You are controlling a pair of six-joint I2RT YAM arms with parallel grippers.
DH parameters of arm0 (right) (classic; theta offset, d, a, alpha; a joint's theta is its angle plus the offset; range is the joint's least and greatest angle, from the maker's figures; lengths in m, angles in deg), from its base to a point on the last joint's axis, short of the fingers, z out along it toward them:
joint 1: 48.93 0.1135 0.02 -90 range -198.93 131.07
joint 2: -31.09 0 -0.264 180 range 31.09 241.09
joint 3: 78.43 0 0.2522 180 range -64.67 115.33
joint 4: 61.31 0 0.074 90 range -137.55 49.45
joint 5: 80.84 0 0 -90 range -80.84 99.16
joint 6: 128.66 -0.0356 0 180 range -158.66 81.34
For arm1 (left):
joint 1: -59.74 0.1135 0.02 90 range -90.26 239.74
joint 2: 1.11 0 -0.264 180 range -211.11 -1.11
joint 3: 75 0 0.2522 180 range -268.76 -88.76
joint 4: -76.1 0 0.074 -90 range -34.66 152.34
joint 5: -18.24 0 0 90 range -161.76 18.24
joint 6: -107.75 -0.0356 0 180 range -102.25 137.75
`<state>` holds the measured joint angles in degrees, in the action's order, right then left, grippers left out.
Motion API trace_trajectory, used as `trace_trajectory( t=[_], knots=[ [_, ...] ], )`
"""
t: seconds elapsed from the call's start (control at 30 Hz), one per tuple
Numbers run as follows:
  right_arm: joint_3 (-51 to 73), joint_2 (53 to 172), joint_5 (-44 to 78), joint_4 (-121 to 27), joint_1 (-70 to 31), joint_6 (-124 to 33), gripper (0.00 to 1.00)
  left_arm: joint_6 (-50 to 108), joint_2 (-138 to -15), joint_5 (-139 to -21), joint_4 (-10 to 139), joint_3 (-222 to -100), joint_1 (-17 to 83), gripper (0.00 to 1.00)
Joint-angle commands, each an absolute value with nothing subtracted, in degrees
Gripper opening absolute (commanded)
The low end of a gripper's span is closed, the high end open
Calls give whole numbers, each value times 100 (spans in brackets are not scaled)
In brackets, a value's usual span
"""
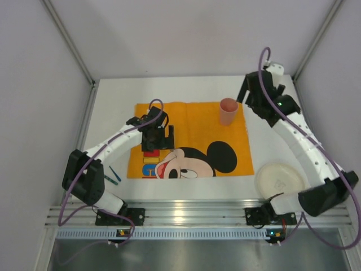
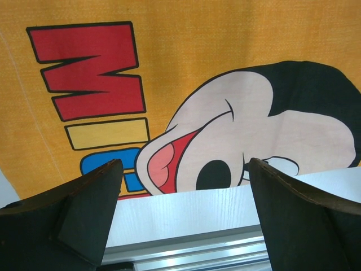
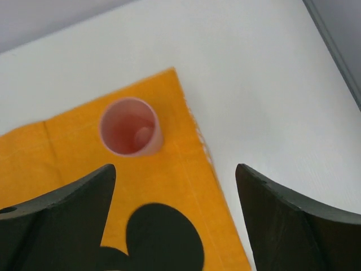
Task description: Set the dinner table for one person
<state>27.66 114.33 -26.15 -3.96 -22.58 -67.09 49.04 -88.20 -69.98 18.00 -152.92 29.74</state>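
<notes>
The cup [image 1: 228, 111] stands set. My right gripper will move back next, then lower to the cream plate's rim nearest the placemat [image 1: 189, 141].
The white dinner table [image 1: 111, 113] carries an orange Mickey Mouse placemat [image 1: 189, 141]. A pink cup [image 1: 228, 111] stands upright on the placemat's far right corner; it also shows in the right wrist view [image 3: 131, 127], empty. A cream plate [image 1: 280, 179] lies on the table at the near right, off the placemat. My left gripper [image 1: 157, 142] hovers over the placemat's left part, open and empty [image 2: 185, 169]. My right gripper [image 1: 251, 95] is raised to the right of the cup, open and empty [image 3: 175, 169].
A teal utensil [image 1: 114, 176] lies on the table left of the placemat, near the left arm's base. Grey walls close in the left, right and far sides. An aluminium rail [image 1: 186, 213] runs along the near edge.
</notes>
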Motion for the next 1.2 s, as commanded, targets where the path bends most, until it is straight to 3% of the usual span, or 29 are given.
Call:
trace_trajectory(
  t=[0.0, 0.23, 0.6, 0.7, 0.8, 0.83, 0.9, 0.93, 1.0, 1.07, 1.17],
  knots=[
    [1490, 10801, -2136, 640, -2965, -7311, 88, 4816, -8742, -7150, 2261, -15091, 2986, 98],
    [-733, 10465, -1011, 888, -3609, -7470, 92, 4904, -8768, -7527, 2683, -14677, 2951, 98],
    [-1800, 10905, -350, 150, -3794, -7645, 82, 4728, -8874, -7563, 2596, -14844, 2924, 98],
    [-2151, 11001, -166, -113, -3794, -7760, 75, 4728, -8769, -7510, 2508, -14800, 2924, 98],
    [-2441, 11072, -121, -342, -3794, -7883, 60, 4754, -8628, -7466, 2455, -14695, 2924, 98],
    [-2529, 11089, -121, -378, -3794, -7883, 49, 4763, -8584, -7449, 2446, -14660, 2924, 98],
    [-2574, 11133, -191, -448, -3794, -7892, 38, 4789, -8496, -7431, 2411, -14563, 2924, 98],
    [-2600, 11186, -200, -466, -3794, -7866, 26, 4798, -8470, -7414, 2385, -14519, 2924, 98],
    [-2609, 11204, -279, -423, -3794, -7865, 15, 4798, -8417, -7396, 2349, -14493, 2924, 98],
    [-2600, 11160, -288, -379, -3785, -7856, 10, 4781, -8399, -7396, 2332, -14492, 2924, 98],
    [-2513, 11011, -279, -212, -3785, -7865, 11, 4754, -8434, -7378, 2314, -14545, 2924, 98]
  ],
)
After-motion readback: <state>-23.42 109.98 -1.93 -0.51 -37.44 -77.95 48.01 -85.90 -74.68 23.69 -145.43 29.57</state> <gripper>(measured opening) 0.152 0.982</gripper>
